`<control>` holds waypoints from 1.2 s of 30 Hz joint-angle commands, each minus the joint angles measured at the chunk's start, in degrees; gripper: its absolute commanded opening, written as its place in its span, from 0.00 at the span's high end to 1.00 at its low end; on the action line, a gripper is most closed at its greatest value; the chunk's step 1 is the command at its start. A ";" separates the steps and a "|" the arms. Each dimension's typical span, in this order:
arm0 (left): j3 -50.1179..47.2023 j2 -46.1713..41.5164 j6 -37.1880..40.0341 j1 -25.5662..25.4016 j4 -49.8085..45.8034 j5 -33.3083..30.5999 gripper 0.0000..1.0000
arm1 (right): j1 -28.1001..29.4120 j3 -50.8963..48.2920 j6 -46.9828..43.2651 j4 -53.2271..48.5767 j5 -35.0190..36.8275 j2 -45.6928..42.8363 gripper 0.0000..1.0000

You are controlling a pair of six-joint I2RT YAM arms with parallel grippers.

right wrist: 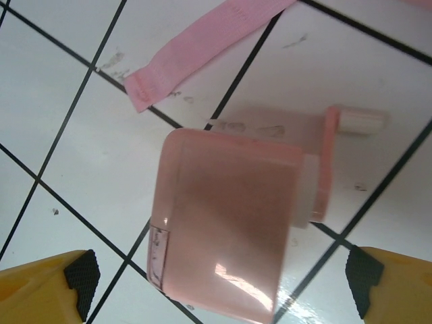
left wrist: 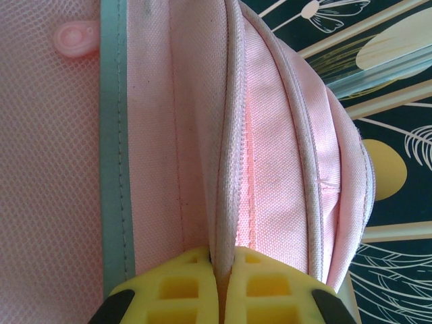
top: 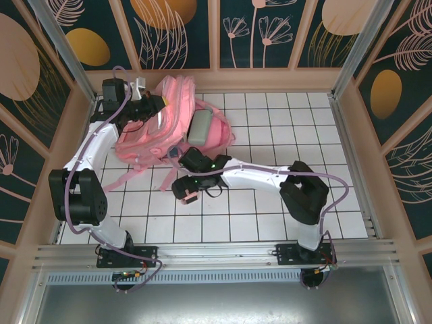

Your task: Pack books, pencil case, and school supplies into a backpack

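Next, my right gripper goes down around the little pink box (top: pixel 190 198) (right wrist: pixel 226 236) below and closes on both sides, since the open fingers already span its width.
The pink backpack (top: pixel 158 131) lies at the back left of the tiled table, and a grey-green rounded oblong case (top: pixel 200 127) rests on top of it. My left gripper (top: pixel 150 108) is at the bag's upper left edge. In the left wrist view its yellow fingers (left wrist: pixel 182 283) are shut on a pale piped seam of the backpack (left wrist: pixel 270 169). My right gripper (top: pixel 185 187) hangs open over the little pink box (right wrist: pixel 226 236), which lies on the tiles with a crank handle on its side. The box sits between the black-tipped fingers (right wrist: pixel 77 280), untouched. The books are out of view.
A loose pink strap end (right wrist: pixel 202 40) lies on the tiles just beyond the box. Another long strap (top: pixel 125 177) trails from the bag toward the left arm. Wooden frame walls (top: pixel 351 101) enclose the white tiled table (top: pixel 283 128).
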 commanded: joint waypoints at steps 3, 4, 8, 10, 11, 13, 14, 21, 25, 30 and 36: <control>2.80 -0.37 0.21 0.82 2.92 -0.88 1.00 | 2.10 1.26 2.50 -3.09 4.08 2.88 0.02; 2.71 -0.43 0.18 0.79 2.92 -0.81 1.00 | 2.44 1.35 2.85 -3.56 4.08 3.20 0.01; 2.36 -0.60 0.53 0.78 2.92 -0.21 1.00 | 3.59 1.30 4.60 -3.34 4.08 4.24 0.01; 2.12 -0.70 0.62 0.75 2.92 -0.21 1.00 | 3.82 2.20 5.32 -3.94 5.83 5.58 0.01; 2.02 -0.67 0.62 0.84 2.92 -0.12 1.00 | 3.99 2.95 5.68 -4.49 6.55 6.32 0.01; 1.83 -0.72 0.62 0.75 2.92 0.10 1.00 | 4.06 3.80 6.31 -5.01 7.72 7.47 0.03; 1.75 -0.87 0.62 0.79 2.92 0.14 1.00 | 4.13 4.01 6.74 -5.13 8.32 7.79 0.05; 1.73 -1.58 1.02 0.88 2.57 0.39 1.00 | 4.49 3.29 6.89 -4.58 11.22 5.24 0.23; 1.85 -1.55 1.15 0.97 2.57 0.46 1.00 | 4.25 2.32 6.14 -4.02 12.78 2.32 0.25; 2.01 -1.47 0.89 0.97 2.84 0.70 1.00 | 3.06 2.15 5.34 -4.37 12.00 0.40 0.42; 1.99 -1.53 0.88 0.96 2.90 0.60 1.00 | 2.22 2.99 4.16 -4.63 11.42 -0.16 0.46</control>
